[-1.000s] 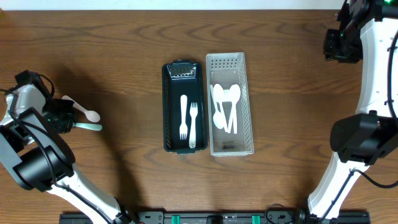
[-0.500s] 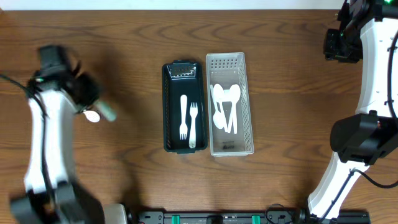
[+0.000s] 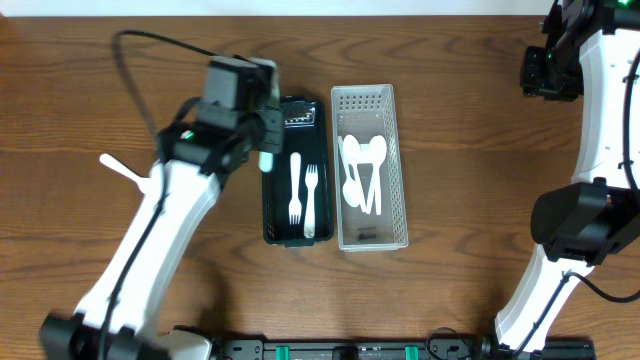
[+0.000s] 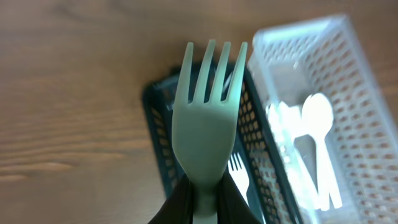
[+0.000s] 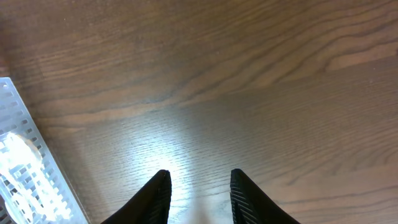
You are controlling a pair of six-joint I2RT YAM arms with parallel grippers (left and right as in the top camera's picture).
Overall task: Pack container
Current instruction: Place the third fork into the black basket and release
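The pale green fork moves over the white forks with my left gripper next, then comes down from the basket's rim into the dark green basket.
My left gripper is shut on the handle of a pale green fork and hangs over the upper left rim of the dark green basket. In the left wrist view the green fork points tines forward from the gripper, above the basket's left wall. Two white forks lie in the dark basket. Beside it on the right, the clear container holds white spoons. My right gripper stands open over bare table, at the far right back.
A white spoon lies alone on the wood at the left. The clear container's corner shows at the left edge of the right wrist view. The right arm's base stands at the bottom edge of the overhead view, right of centre.
The left arm swung from the far left of the table to the dark basket, carrying the green fork. The white spoon stayed on the table. The right arm has not moved.
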